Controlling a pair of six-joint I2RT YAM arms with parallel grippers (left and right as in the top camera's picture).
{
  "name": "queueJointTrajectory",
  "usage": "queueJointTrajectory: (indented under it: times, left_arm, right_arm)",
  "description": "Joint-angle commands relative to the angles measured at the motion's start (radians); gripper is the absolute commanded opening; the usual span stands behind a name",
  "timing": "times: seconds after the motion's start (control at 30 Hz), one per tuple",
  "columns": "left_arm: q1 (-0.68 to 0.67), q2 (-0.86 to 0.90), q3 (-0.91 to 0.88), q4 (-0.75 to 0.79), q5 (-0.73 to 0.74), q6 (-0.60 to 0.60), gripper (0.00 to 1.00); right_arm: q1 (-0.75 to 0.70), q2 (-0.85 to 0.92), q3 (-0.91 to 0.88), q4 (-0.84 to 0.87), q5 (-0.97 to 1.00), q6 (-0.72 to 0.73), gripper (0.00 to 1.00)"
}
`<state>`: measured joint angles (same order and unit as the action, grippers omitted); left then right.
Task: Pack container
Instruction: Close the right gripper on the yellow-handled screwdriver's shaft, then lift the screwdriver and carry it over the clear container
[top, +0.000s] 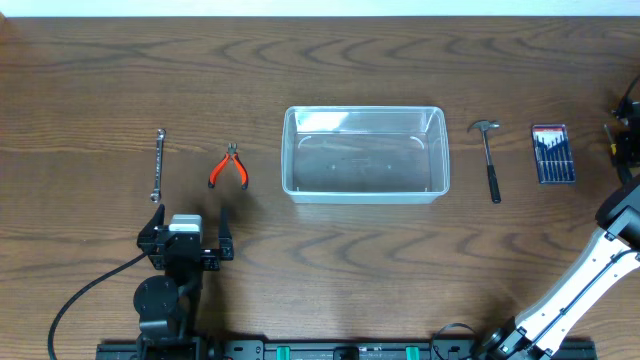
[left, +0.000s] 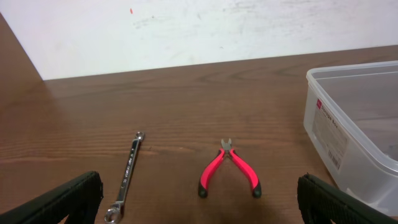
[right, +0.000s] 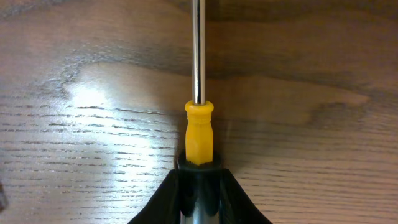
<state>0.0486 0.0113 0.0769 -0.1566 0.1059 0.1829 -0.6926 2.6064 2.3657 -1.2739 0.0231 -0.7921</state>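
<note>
I should lift my right gripper, carry it to the left in the overhead view, lower it over the container's bottom and let go of the screwdriver, because the clear container (top: 364, 196) is empty.
The clear plastic container (top: 364, 196) stands mid-table and looks empty; its left end shows in the left wrist view (left: 329, 134). My left gripper (top: 187, 232) is open and empty, near the front of the table. In its wrist view the jaws (left: 199, 202) are wide apart, with red-handled pliers (left: 227, 168) and a steel wrench (left: 127, 174) lying ahead of them. My right gripper (top: 622, 140) is at the far right edge. In its wrist view the fingers (right: 199, 183) are shut on a screwdriver (right: 198, 127) with a yellow-and-black handle and a steel shaft, just above the table.
The wrench (top: 157, 165) and pliers (top: 229, 167) lie left of the container. A hammer (top: 490, 158) and a pack of small screwdrivers (top: 552, 153) lie right of it. A black cable (top: 85, 295) runs from the left arm's gripper end.
</note>
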Motion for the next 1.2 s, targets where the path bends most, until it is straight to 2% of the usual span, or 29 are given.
queueJointTrajectory:
  times: [0.0,0.3,0.57,0.73,0.87,1.17]
  left_arm:
    - [-0.002,-0.001,-0.027,-0.010,0.013,-0.008,0.98]
    - [-0.002,-0.001,-0.027,-0.010,0.013,-0.008,0.98]
    - [-0.002,-0.001,-0.027,-0.010,0.013,-0.008,0.98]
    - [-0.002,-0.001,-0.027,-0.010,0.013,-0.008,0.98]
    - [-0.002,-0.001,-0.027,-0.010,0.014,-0.008,0.98]
    - [-0.002,-0.001,-0.027,-0.010,0.013,-0.008,0.98]
  right_arm:
    - [0.012,0.004,0.017,0.003,-0.002,0.037,0.01]
    - [0.072,-0.080,0.115,-0.005,-0.050,0.097,0.01]
    - [0.222,-0.228,0.300,-0.091,-0.159,0.095,0.01]
    - [0.421,-0.360,0.315,-0.114,-0.235,0.094,0.01]
    - [0.602,-0.431,0.315,-0.155,-0.244,0.030,0.01]
    - [0.957,-0.444,0.275,-0.397,-0.235,-0.122,0.01]
